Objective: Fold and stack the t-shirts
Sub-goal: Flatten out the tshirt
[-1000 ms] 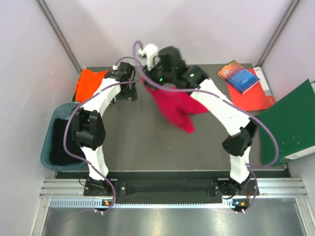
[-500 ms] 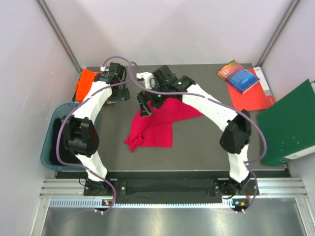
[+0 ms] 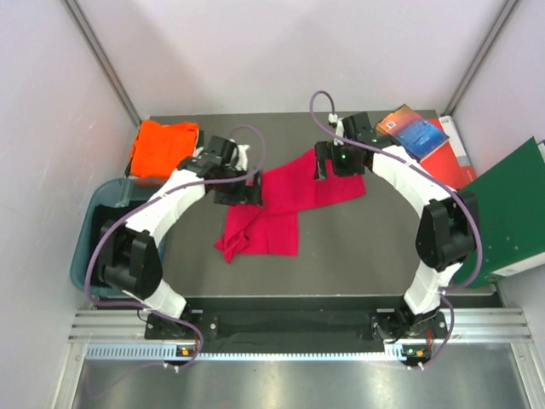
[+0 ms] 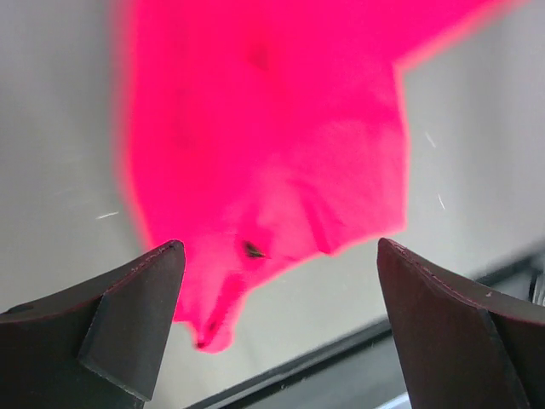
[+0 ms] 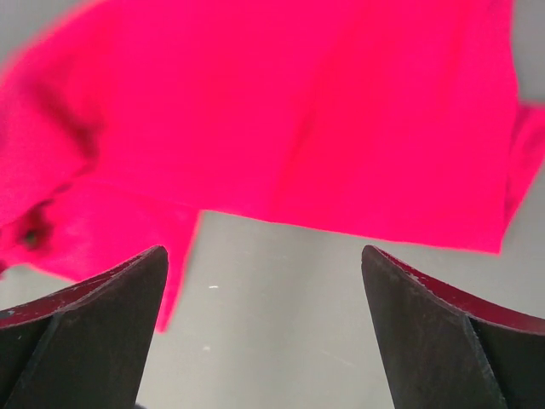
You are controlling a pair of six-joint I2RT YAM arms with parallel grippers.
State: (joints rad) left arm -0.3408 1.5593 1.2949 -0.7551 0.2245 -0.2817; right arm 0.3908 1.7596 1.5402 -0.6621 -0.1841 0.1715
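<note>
The robot will bring its left gripper back, down and to the right in the top view, onto the side edge of the red t-shirt's near flap, since that edge borders bare table.
The crimson-red t-shirt (image 3: 281, 204) lies crumpled and loosely spread on the dark table (image 3: 358, 243), free of both grippers. My left gripper (image 3: 241, 192) hovers open over its left edge; in the left wrist view the open left gripper (image 4: 279, 247) frames a corner of the red t-shirt (image 4: 264, 128). Open as well, my right gripper (image 3: 330, 164) stands at the cloth's far right part. The right wrist view shows that gripper (image 5: 264, 250) over bare table just off the red t-shirt's (image 5: 281, 102) edge. The orange t-shirt (image 3: 162, 146) sits folded at the back left corner.
A blue book (image 3: 415, 132) lies on a red book (image 3: 438, 166) at the back right. A large green binder (image 3: 502, 213) leans off the table's right edge. A teal bin (image 3: 98, 243) with dark contents stands off the left edge.
The right gripper opened and let the red t-shirt fall onto the table, then drew back to the right. The left arm swung from the orange t-shirt over to the red one.
</note>
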